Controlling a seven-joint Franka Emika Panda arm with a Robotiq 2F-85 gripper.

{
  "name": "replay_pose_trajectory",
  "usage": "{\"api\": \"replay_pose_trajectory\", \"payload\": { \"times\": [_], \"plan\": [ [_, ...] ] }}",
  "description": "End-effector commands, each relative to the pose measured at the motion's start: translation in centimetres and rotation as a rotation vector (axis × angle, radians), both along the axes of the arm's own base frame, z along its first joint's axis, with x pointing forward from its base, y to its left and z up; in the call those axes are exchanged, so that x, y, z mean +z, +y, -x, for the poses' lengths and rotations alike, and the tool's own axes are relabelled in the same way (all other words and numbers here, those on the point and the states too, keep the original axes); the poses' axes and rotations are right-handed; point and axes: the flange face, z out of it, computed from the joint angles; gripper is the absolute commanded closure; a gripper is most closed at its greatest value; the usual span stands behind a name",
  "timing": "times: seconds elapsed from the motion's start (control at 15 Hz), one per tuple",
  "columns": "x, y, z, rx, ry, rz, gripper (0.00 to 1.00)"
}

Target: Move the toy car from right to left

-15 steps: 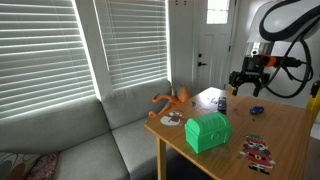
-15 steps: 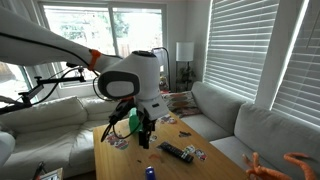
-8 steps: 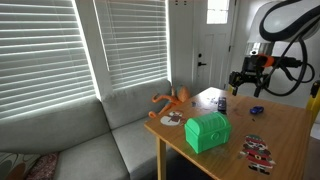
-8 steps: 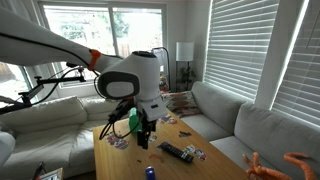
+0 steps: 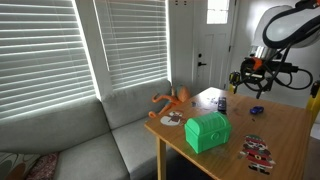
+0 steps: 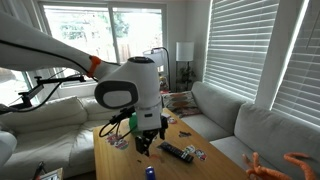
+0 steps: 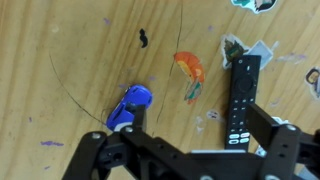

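The car [image 5: 257,110] [image 7: 130,106] lies slanted beside one finger. My gripper will next move over it, turn in line with its length and go down with fingers along its sides.
The toy car is a tiny blue toy on the wooden table; it shows in the wrist view [image 7: 128,107] and in both exterior views [image 5: 257,110] [image 6: 150,173]. My gripper [image 7: 200,122] is open and empty. It hangs above the table, with the car just beside its left finger and a black remote [image 7: 241,95] under its right side. In both exterior views the gripper [image 5: 250,86] [image 6: 147,143] is above the table surface, not touching the car.
A green chest-shaped box [image 5: 207,131] [image 6: 132,122] stands near a table corner. The black remote lying flat [image 5: 221,102] and flat red-and-white pieces [image 5: 257,150] are also on the table. A grey sofa [image 5: 70,135] with an orange octopus toy on it is beside it.
The arm has changed pose and the wrist has shifted a little over the table. The gripper stays open; the car has not moved.
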Motion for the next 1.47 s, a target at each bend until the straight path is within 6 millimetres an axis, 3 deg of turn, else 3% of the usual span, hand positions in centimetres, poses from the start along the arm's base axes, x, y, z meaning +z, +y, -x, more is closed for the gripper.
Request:
{"api": "replay_pose_trajectory", "payload": {
  "times": [0.0,0.4,1.07,1.4],
  "plan": [
    [-0.8,-0.7,1.1,-0.152,0.006,-0.029,0.00],
    [-2.2,-2.2,2.2,-0.334,0.046,-0.038,0.00],
    [-5.0,-4.6,3.7,-0.378,0.093,-0.062,0.01],
    [-6.1,-5.2,3.3,-0.393,0.090,-0.058,0.44]
  ]
}}
